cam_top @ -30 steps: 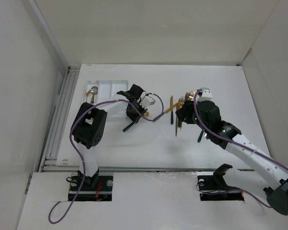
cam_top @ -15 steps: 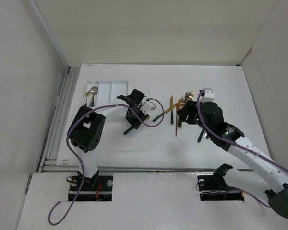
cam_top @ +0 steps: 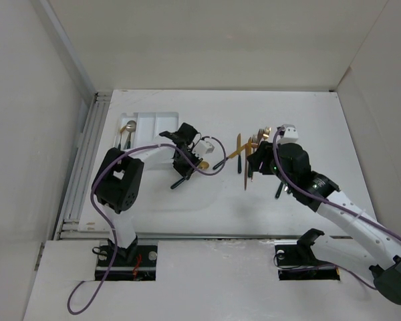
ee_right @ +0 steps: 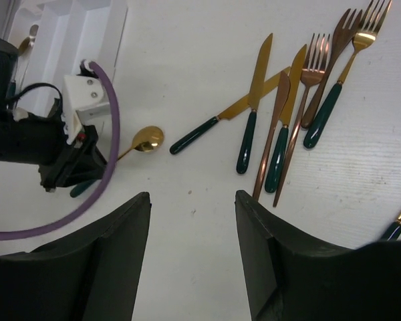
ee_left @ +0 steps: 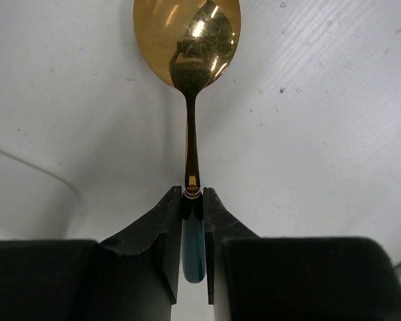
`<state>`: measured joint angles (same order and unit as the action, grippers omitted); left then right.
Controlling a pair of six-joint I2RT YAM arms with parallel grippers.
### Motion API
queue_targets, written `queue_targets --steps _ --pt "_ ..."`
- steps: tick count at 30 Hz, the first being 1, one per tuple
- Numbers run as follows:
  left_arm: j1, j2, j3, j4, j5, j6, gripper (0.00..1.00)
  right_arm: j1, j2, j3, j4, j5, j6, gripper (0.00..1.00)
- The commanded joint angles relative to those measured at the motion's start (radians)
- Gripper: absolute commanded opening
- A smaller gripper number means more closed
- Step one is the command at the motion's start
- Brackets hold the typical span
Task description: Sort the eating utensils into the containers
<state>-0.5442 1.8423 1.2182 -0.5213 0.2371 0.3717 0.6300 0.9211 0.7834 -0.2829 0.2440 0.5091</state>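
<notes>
The left gripper rises next, swings outward and to the left in the top view, then lowers into the tray point(cam_top: 162, 119) section holding spoons, since this matches them.
My left gripper point(cam_top: 186, 162) is shut on the dark handle of a gold spoon point(ee_left: 187, 40), low over the table just right of the white tray point(cam_top: 162, 119). In the left wrist view the fingers point(ee_left: 171, 214) clamp the handle just behind the gold neck. The right wrist view shows the spoon point(ee_right: 147, 139) with its bowl towards the pile. Several knives and forks point(cam_top: 246, 150) lie in a loose pile at table centre, and they show in the right wrist view point(ee_right: 281, 114). My right gripper point(cam_top: 254, 162) is open and empty above the pile's near side.
The tray's left compartment holds spoons point(cam_top: 128, 127); the tray also shows in the right wrist view point(ee_right: 87, 27). A purple cable point(ee_right: 110, 134) loops off the left wrist. Another dark-handled utensil point(cam_top: 279, 190) lies beside the right arm. White walls enclose the table.
My left wrist has shifted slightly down and left with the spoon still held. The right gripper has edged a little to the right, staying open.
</notes>
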Motion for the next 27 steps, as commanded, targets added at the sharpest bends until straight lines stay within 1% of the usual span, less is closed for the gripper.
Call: queue_targets --steps 1,2,4,6,7,11,12,14,15,18,22,27 --pt "0.048 -0.075 0.107 -0.091 0.117 -0.014 0.0 0.008 -0.005 0.014 0.034 0.023 -0.018 0.59" --pt "0.062 -0.092 0.171 -0.1 0.126 -0.028 0.0 0.008 0.005 0.014 0.034 0.023 -0.018 0.59" --pt "0.099 -0.142 0.225 -0.085 0.146 -0.046 0.0 0.008 0.018 0.025 0.053 0.023 -0.027 0.59" --pt "0.167 -0.166 0.279 -0.048 0.134 -0.071 0.0 0.008 0.042 0.034 0.053 0.023 -0.027 0.59" --pt "0.223 -0.175 0.294 -0.037 0.117 -0.092 0.0 0.008 0.06 0.043 0.062 0.023 -0.027 0.59" --pt "0.351 -0.157 0.33 0.004 0.067 -0.117 0.0 0.008 0.117 0.062 0.082 0.012 -0.049 0.59" --pt "0.416 -0.143 0.343 0.004 0.067 -0.117 0.0 0.008 0.13 0.074 0.082 0.003 -0.049 0.59" --pt "0.478 -0.109 0.359 -0.005 0.067 -0.117 0.0 0.008 0.172 0.099 0.082 0.003 -0.06 0.59" --pt "0.53 -0.079 0.369 -0.005 0.047 -0.117 0.0 0.008 0.185 0.108 0.082 -0.006 -0.06 0.59" --pt "0.604 -0.031 0.369 0.006 0.015 -0.117 0.0 0.008 0.237 0.14 0.091 -0.006 -0.081 0.59" --pt "0.665 0.029 0.379 0.027 -0.01 -0.106 0.0 0.008 0.294 0.18 0.091 -0.025 -0.09 0.59" --pt "0.699 0.121 0.398 0.04 -0.035 -0.077 0.0 0.008 0.337 0.214 0.091 -0.035 -0.1 0.59"
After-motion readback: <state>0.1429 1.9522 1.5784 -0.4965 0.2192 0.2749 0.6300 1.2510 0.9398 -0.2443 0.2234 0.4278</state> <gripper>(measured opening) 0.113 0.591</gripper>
